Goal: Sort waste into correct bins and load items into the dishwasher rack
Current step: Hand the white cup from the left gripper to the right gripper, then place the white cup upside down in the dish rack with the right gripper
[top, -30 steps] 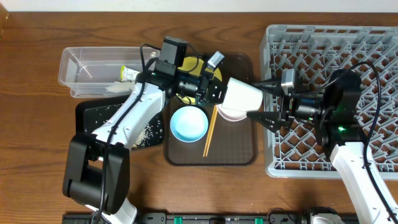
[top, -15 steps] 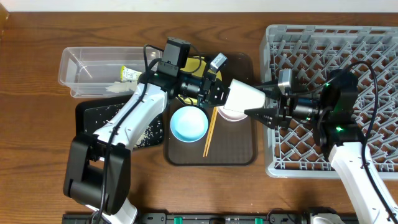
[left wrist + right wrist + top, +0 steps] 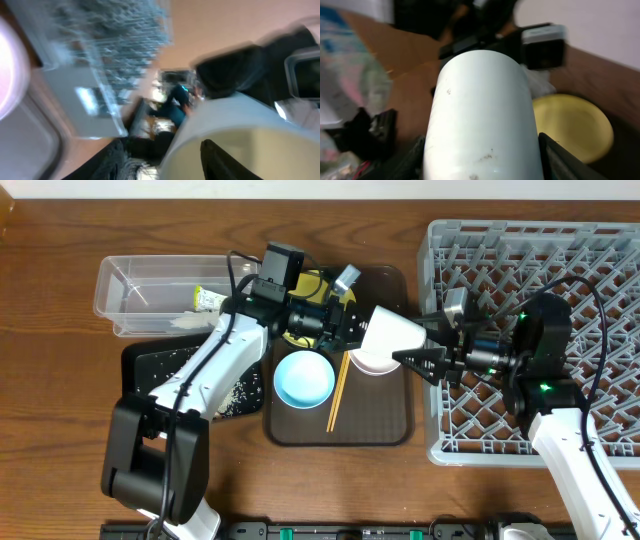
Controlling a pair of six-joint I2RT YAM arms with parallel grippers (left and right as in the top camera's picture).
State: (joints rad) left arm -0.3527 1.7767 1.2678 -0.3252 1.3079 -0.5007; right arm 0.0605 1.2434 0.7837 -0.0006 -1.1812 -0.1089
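Note:
I will swing my right gripper over the middle wires of the grey rack, since they are empty, turn the cup so its opening faces down, lower it between those wires and let it go.
The small white cup lies on its side in the air above the pinkish-white bowl. My right gripper is shut on the cup, one finger against each side of its body. My left gripper is open at the cup's mouth. In the left wrist view one finger is inside the cup and the other outside the rim, neither pressing the wall. The light-blue bowl and chopsticks lie on the brown tray. The yellow plate is partly hidden by my left arm.
The grey dishwasher rack fills the right side, under my right arm. The clear tub at the back left holds the wrapper and white tissue. The black tray carries rice scraps. The dark-brown serving tray lies in the middle.
My left gripper's jaws have opened off the cup's rim. My right gripper has moved in from the right and shut on the cup's body.

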